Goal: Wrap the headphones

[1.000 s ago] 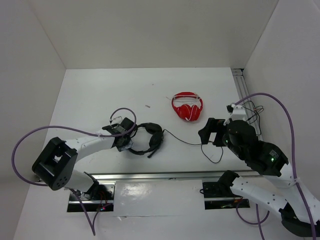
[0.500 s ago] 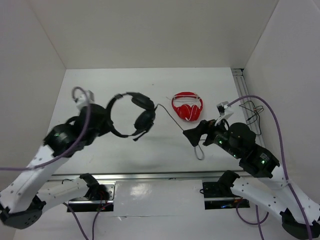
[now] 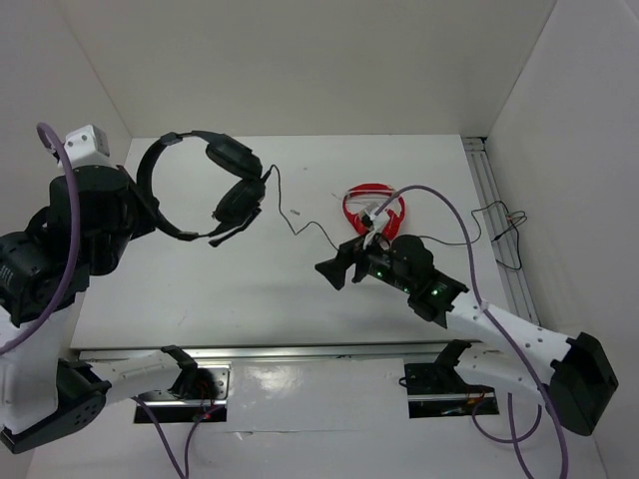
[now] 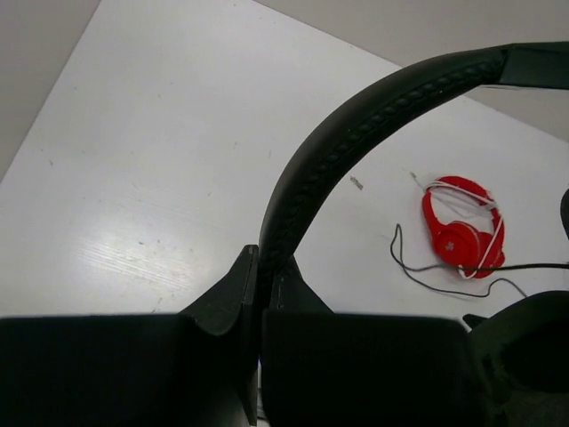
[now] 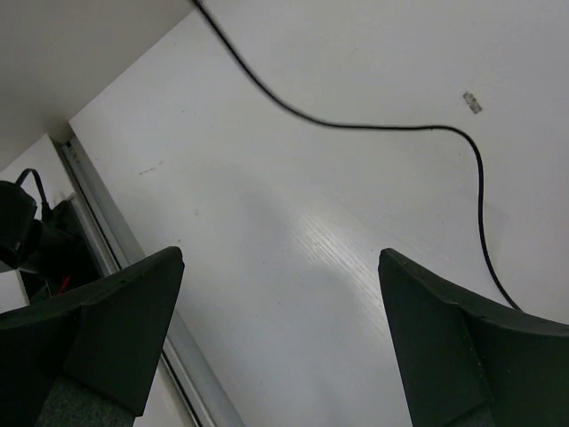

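Next, my right gripper goes to the left in the top view, onto the thin cable's near bend (image 3: 295,233) (image 5: 304,116), as its open fingers stand short of it.
The black headphones (image 3: 215,185) hang in the air over the table's left side. My left gripper (image 3: 148,212) is shut on their headband. In the left wrist view the padded headband (image 4: 356,133) rises from between the left gripper (image 4: 267,260) fingers. The thin black cable (image 3: 290,225) drops from the earcups and trails right along the table, passing close to my right gripper (image 3: 334,271). That gripper is open and low over the table's middle. In the right wrist view the right gripper (image 5: 280,258) holds nothing, and the cable (image 5: 356,124) lies ahead of it on the table.
Red-and-white headphones (image 3: 364,195) lie behind the right arm and show again as red-and-white headphones (image 4: 462,233) in the left wrist view. A metal rail (image 3: 494,200) and loose thin wires (image 3: 504,225) run along the right wall. A small scrap (image 3: 296,212) lies mid-table.
The left gripper shut on the headband and lifted the headphones up and to the far left. The right arm swung left, from the table's right side to its middle, still open.
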